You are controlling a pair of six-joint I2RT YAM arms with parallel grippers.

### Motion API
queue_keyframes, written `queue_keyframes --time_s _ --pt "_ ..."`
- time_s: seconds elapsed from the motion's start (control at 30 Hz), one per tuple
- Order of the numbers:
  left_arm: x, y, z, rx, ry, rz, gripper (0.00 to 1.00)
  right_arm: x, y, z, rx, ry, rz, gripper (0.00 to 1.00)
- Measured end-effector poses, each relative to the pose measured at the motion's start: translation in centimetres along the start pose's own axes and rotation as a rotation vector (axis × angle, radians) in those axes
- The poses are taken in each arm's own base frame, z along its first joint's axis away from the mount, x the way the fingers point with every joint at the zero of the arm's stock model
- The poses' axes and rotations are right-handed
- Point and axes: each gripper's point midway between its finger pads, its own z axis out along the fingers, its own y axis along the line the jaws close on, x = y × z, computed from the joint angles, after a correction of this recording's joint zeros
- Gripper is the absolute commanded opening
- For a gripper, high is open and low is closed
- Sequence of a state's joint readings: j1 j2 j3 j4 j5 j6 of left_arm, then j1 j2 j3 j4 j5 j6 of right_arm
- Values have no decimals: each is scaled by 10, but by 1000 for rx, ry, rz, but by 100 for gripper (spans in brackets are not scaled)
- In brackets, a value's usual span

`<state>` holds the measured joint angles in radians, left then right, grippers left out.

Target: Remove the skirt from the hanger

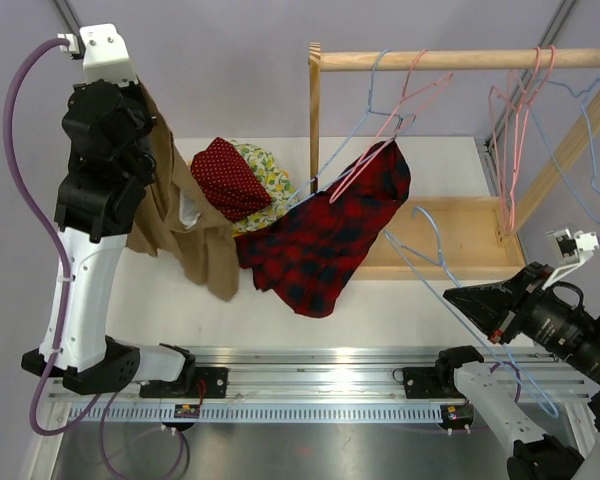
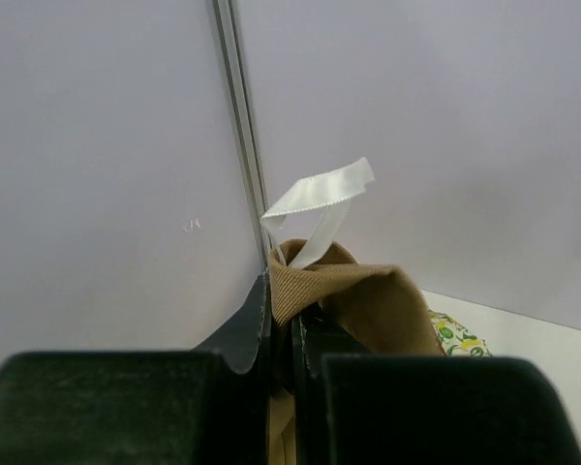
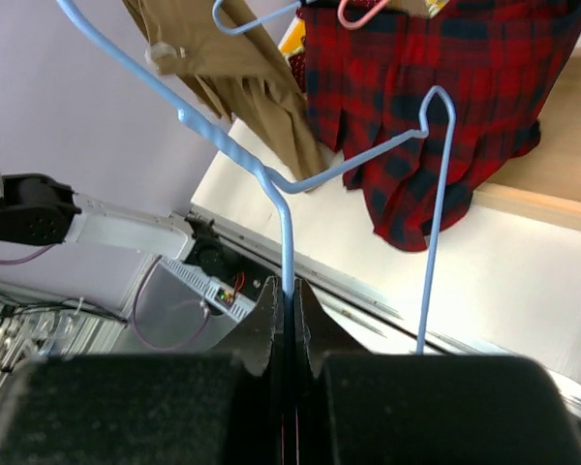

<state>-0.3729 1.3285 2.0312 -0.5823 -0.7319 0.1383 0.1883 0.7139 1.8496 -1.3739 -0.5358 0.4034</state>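
Note:
I need to move my left gripper outward and down toward the red white-dotted garment (image 1: 222, 182) to let go of the tan garment (image 1: 195, 240). Clothes already lie in a heap there, off the rod.
The red and dark tartan skirt (image 1: 325, 240) droops from near the wooden rod to the table. Its top corner is lifted at a pink hanger (image 1: 380, 150) and a pale-blue hanger (image 1: 345, 150) on the rod; I cannot tell which carries it. The skirt also shows in the right wrist view (image 3: 436, 87). My right gripper (image 1: 456, 297) (image 3: 287, 286) is shut on the wire of a bare pale-blue hanger (image 1: 438, 232) (image 3: 271, 184), right of the skirt. My left gripper (image 1: 140, 105) (image 2: 292, 310) is raised at the far left, shut on a tan garment (image 1: 195, 240) (image 2: 368, 300).
A red white-dotted garment (image 1: 230, 175) and a lemon-print garment (image 1: 270, 175) lie left of the skirt. The wooden rack's rod (image 1: 460, 60) carries more pink hangers (image 1: 515, 120) and blue ones; its base (image 1: 470, 235) sits at the right. A metal rail (image 1: 310, 385) runs along the near edge.

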Motion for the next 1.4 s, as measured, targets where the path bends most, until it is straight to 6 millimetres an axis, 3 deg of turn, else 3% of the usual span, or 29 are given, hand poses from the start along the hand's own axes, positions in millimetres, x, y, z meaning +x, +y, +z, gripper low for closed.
queue_keyframes --time_s 0.1,0.23,0.4,0.53,0.7,0.77,0.8,0.83,0.87,0.9,1.07,1.2,1.27,1.3,1.4 --pt "10 -3 5 10 21 -3 0 -1 -1 -8 23 -30 -17 0" --pt "9 6 12 -21 10 -20 0 -24 -1 -28 90 -169 -71 0" --pt "9 11 35 -36 3 -50 0 -35 -18 -36 201 -253 -83 0" --pt "15 -22 71 44 22 -56 0 -37 -44 -24 297 -247 -64 0" --pt "27 -65 132 117 31 -64 1 -42 -70 -1 365 -236 -53 0" --pt "52 -76 151 135 73 -64 16 -47 -77 7 383 -242 -52 0" --pt "69 -78 159 132 105 -60 54 -51 -80 11 393 -252 -53 0" --pt "96 -81 169 121 156 -63 77 -57 -83 15 399 -267 -56 0" --pt "109 -80 174 111 180 -62 96 -62 -84 17 406 -280 -59 0" --pt "125 -80 181 101 210 -74 99 -69 -86 21 411 -298 -62 0" --pt "249 -70 206 38 492 -140 99 -106 -91 33 426 -425 -79 0" --pt "342 -51 180 -23 715 -136 99 -133 -97 48 428 -513 -72 0" --pt "362 -47 154 -23 787 -129 99 -149 -100 61 426 -544 -70 0" --pt "362 -46 141 -14 804 -128 99 -159 -102 69 425 -558 -71 0" --pt "322 -42 114 25 738 -168 99 -182 -115 98 444 -574 -69 0"
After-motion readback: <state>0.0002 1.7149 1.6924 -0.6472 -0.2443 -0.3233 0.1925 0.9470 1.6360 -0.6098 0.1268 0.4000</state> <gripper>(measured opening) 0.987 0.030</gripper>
